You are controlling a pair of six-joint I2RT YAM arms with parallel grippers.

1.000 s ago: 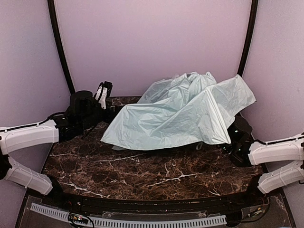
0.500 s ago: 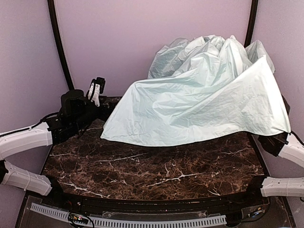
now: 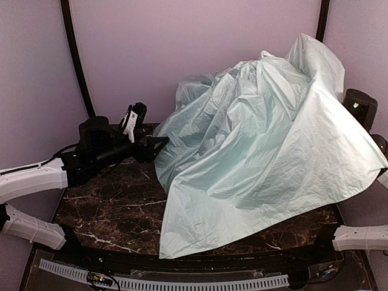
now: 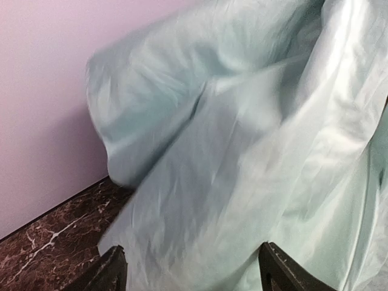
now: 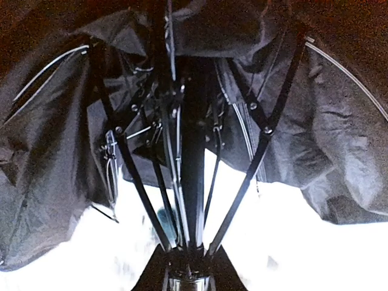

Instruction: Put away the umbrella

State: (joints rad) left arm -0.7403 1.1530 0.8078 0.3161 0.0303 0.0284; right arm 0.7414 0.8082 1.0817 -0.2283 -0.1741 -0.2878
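Next, my right gripper will go down toward the left in the top view and release the umbrella's shaft, held where the ribs meet, atop the table, since the umbrella hangs lifted.
The umbrella (image 3: 267, 151) is lifted off the table, its pale mint-green canopy hanging wide over the right half and down to the front edge. From the right wrist view I see its black lining (image 5: 54, 151), ribs and thin black shaft (image 5: 194, 182). My right gripper (image 5: 189, 270) is shut on the base of that shaft; in the top view the canopy hides it. My left gripper (image 3: 153, 140) points right at the canopy's left edge. Its fingertips (image 4: 112, 270) stand wide apart, and the blurred fabric (image 4: 230, 157) lies just ahead of them, not pinched.
The dark marble table (image 3: 109, 206) shows at the left and front left. Pale walls close in behind and on both sides, with black corner posts (image 3: 76, 57). A black part of the right arm (image 3: 362, 107) sticks out behind the canopy. A slotted rail (image 3: 163, 284) runs along the near edge.
The umbrella has risen from lying low at the back right and tipped, so the canopy now drapes toward the front. My left gripper has swung right up to the fabric.
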